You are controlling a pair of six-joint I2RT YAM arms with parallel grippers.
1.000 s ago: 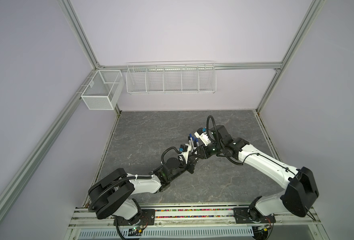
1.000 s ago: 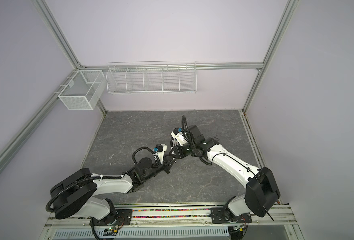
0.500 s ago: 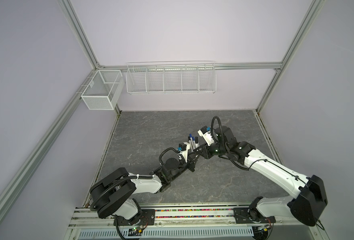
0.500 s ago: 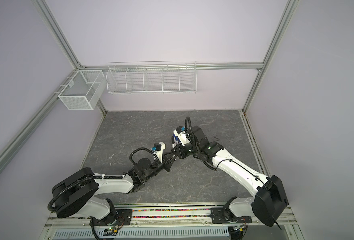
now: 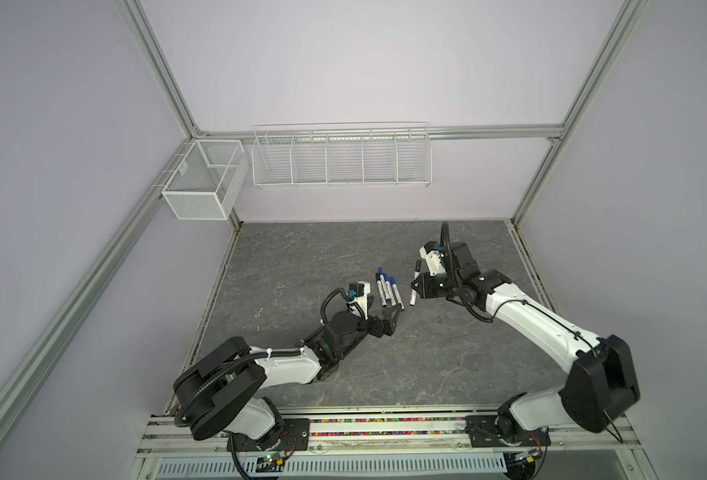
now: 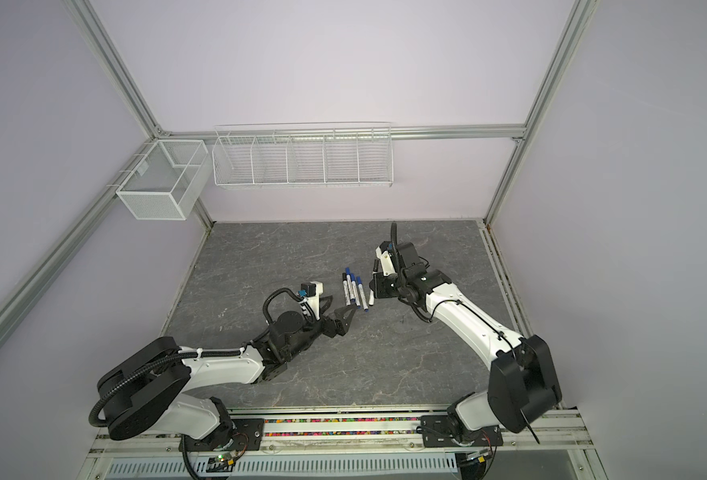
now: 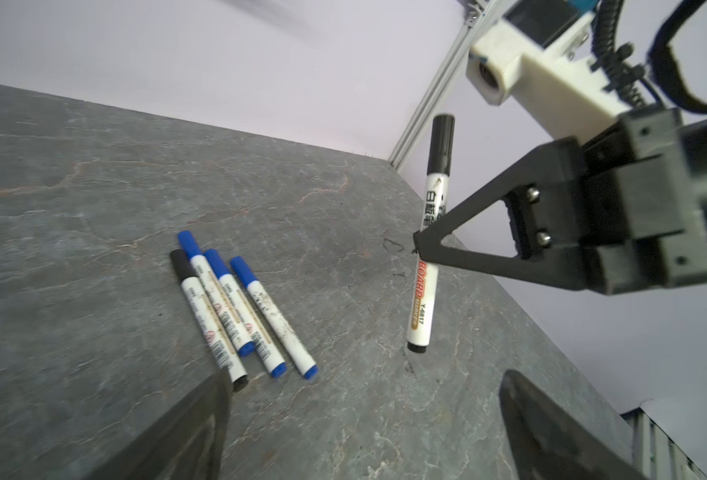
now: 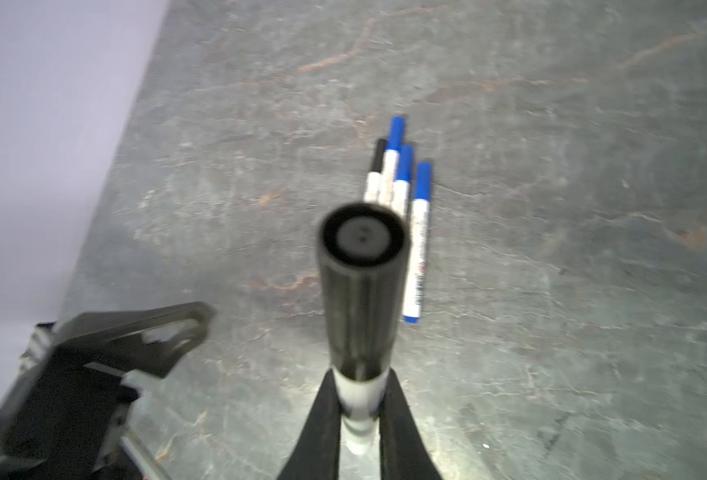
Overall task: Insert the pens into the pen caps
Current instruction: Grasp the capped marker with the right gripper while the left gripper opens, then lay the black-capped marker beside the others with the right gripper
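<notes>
Next, my right gripper moves down to the bare tabletop beside the lying pens, tips the white pen (image 5: 414, 286) flat and releases it, since its cap is on.
My right gripper (image 8: 360, 386) is shut on a white pen (image 7: 424, 286) at mid-barrel and holds it nearly upright above the table. A black pen cap (image 8: 360, 282) sits on the pen's upper end. In both top views this pen (image 5: 414, 286) hangs right of centre. Several more pens (image 5: 389, 291) lie side by side on the table, three with blue caps and one with a black cap (image 7: 181, 264). My left gripper (image 7: 364, 386) is open and empty, low over the table just in front of them, also seen in a top view (image 6: 345, 320).
A white wire basket rack (image 5: 341, 156) hangs on the back wall, and a white mesh box (image 5: 204, 178) on the left frame rail. The grey stone table (image 5: 301, 257) ends at aluminium rails on each side.
My left gripper has opened and drawn back from the pen. The right arm has carried the capped pen away to the right, so the two grippers now stand apart.
</notes>
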